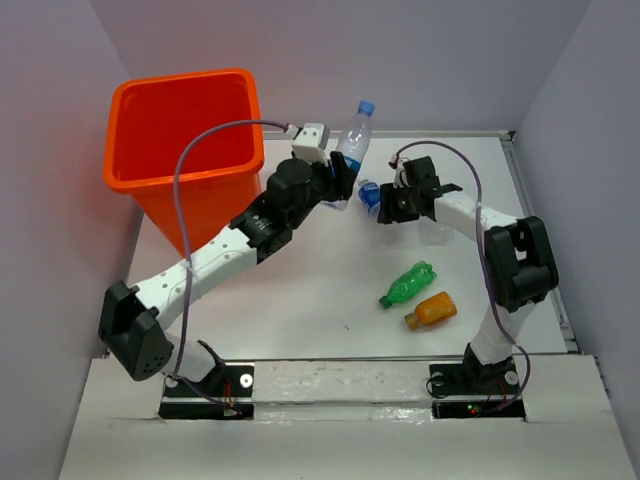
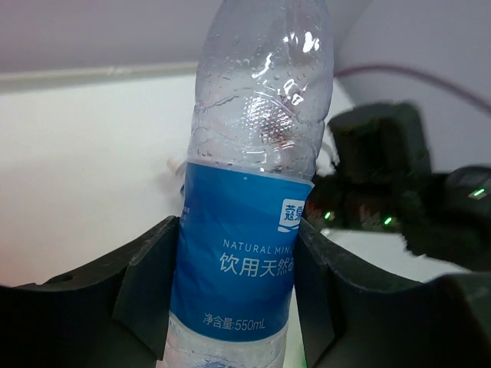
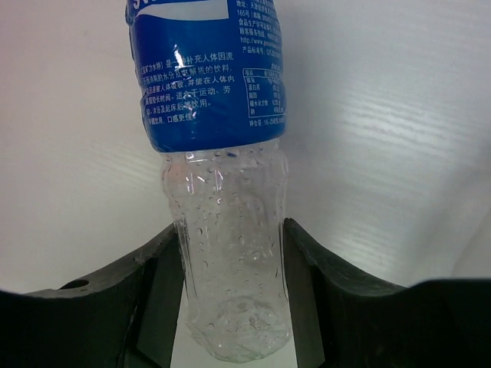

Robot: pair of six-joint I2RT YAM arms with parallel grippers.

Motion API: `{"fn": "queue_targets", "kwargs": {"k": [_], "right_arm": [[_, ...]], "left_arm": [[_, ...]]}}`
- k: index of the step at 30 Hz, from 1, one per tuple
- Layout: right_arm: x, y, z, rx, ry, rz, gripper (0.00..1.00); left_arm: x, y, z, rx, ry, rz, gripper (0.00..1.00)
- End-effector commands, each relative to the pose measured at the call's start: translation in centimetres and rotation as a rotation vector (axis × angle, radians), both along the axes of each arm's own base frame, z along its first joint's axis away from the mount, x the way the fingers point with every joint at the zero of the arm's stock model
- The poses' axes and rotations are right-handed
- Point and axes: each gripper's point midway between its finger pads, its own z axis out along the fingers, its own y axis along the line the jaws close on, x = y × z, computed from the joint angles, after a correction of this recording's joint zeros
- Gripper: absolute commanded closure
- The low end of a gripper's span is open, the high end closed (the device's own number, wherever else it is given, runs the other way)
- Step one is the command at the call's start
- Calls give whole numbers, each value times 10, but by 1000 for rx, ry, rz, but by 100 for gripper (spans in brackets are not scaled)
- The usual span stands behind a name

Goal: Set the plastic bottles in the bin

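Note:
The bottle with the blue cap hangs beside the orange bin, so my left gripper will swing to the left in the top view, over the bin's opening (image 1: 184, 125), to release it.
The orange bin (image 1: 180, 130) stands at the far left. My left gripper (image 1: 343, 176) is shut on a clear bottle (image 1: 355, 133) with a blue cap and holds it upright above the table, right of the bin. Its fingers (image 2: 146, 284) press on the blue label (image 2: 238, 261). My right gripper (image 1: 386, 205) is shut on the clear lower end of a second blue-labelled bottle (image 1: 369, 194), low over the table. That bottle (image 3: 211, 69) sits between the fingers (image 3: 161, 299). A green bottle (image 1: 407, 283) and an orange bottle (image 1: 432, 310) lie in front of the right arm.
The two grippers are close together at the middle back of the white table (image 1: 300, 290). A faint clear shape (image 1: 425, 232) lies under the right forearm. Grey walls enclose the table on the left, back and right.

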Motion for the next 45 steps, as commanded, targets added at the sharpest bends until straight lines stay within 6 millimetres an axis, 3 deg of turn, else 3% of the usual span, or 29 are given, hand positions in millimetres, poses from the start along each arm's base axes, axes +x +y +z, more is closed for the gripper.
{"fn": "queue_targets", "kwargs": {"k": [1,2,4,8,9,10,13,14,16,17,19,20,21,23,25,26,28,31,32,33,36,40,42,45], "right_arm": [[-9,8,57,126,-151,-44,67],[-14,7,78,157,-195,-49,67],[-24,11,94,190,-234,-38,67],[-56,29,125,235,-305,15,67],[-64,32,141,253,-342,31,67],[-72,42,149,266,-356,61,67],[-89,57,185,314,-430,105,67],[-99,69,194,329,-440,138,67],[-107,80,225,368,-499,171,67],[-112,86,237,386,-514,191,67],[-123,102,267,431,-554,243,67],[-127,107,279,448,-570,259,67],[-135,118,287,458,-579,294,67],[-145,137,317,494,-622,349,67],[-151,150,336,512,-648,380,67],[-151,160,355,525,-683,400,67],[-160,178,372,538,-708,437,67],[-152,198,401,559,-763,453,68],[-152,206,408,565,-778,465,68],[-146,220,419,580,-794,468,68],[-129,238,435,602,-822,450,69],[-100,286,451,670,-847,447,69],[-91,301,452,702,-846,445,69],[-69,325,451,740,-874,409,77]], "left_arm": [[-40,27,185,-278,-330,-57,45],[-44,38,207,-302,-363,-27,45],[-54,63,233,-309,-402,31,45],[-49,127,243,-279,-407,270,44],[-46,142,242,-262,-393,323,44],[-43,166,245,-259,-401,388,44],[-34,206,240,-215,-388,529,44],[-27,228,235,-192,-375,591,44],[-19,246,224,-158,-345,640,44],[-13,264,217,-139,-332,694,44],[-5,275,200,-126,-283,721,41],[-2,280,195,-126,-268,729,34],[2,284,186,-121,-236,730,15],[-1,281,185,-125,-230,695,1],[-8,277,190,-136,-242,667,1],[-11,274,190,-139,-244,644,1],[-29,274,201,-163,-277,617,1],[-55,269,202,-187,-299,553,1],[-58,264,193,-186,-284,521,1],[-74,264,198,-204,-306,498,1],[-92,256,185,-211,-297,434,1],[-132,260,182,-229,-322,398,1],[-143,260,182,-232,-328,382,1],[-162,253,184,-232,-334,319,1]]}}
